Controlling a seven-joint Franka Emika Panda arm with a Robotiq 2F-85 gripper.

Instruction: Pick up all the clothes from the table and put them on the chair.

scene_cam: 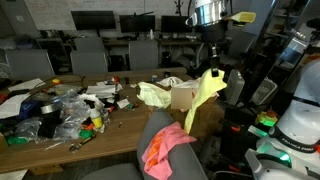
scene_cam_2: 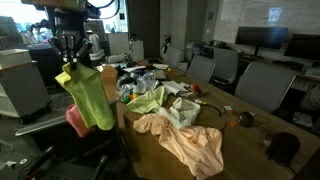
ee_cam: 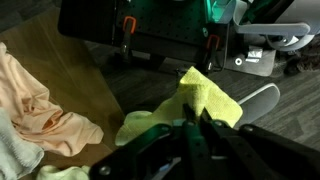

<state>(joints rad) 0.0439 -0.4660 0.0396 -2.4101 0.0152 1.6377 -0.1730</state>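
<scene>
The yellow-green garment (scene_cam: 208,90) still hangs near the table's end, so the robot's gripper should turn and move across toward the grey chair, over the pink garment (scene_cam: 165,148), to release it.
My gripper (scene_cam: 212,62) (scene_cam_2: 70,62) is shut on the yellow-green garment (scene_cam: 208,90) (scene_cam_2: 92,100), which hangs from it in the air beside the table's end. Below it, a pink garment (scene_cam: 165,148) (scene_cam_2: 75,120) lies on the grey chair (scene_cam: 148,132). In the wrist view the fingers pinch a fold of the yellow-green cloth (ee_cam: 205,92) at the gripper (ee_cam: 195,112). On the brown table (scene_cam_2: 150,150) (ee_cam: 85,60) remain a peach-orange garment (scene_cam_2: 195,145) (ee_cam: 40,105) and pale crumpled clothes (scene_cam: 155,95) (scene_cam_2: 165,105).
The peach-orange garment lies near the table's end. Clear plastic bags and small odds and ends (scene_cam: 60,112) cover the table's far part. Darker office chairs (scene_cam: 90,55) and monitors (scene_cam: 95,20) stand behind. A white robot base (scene_cam: 298,120) is close by.
</scene>
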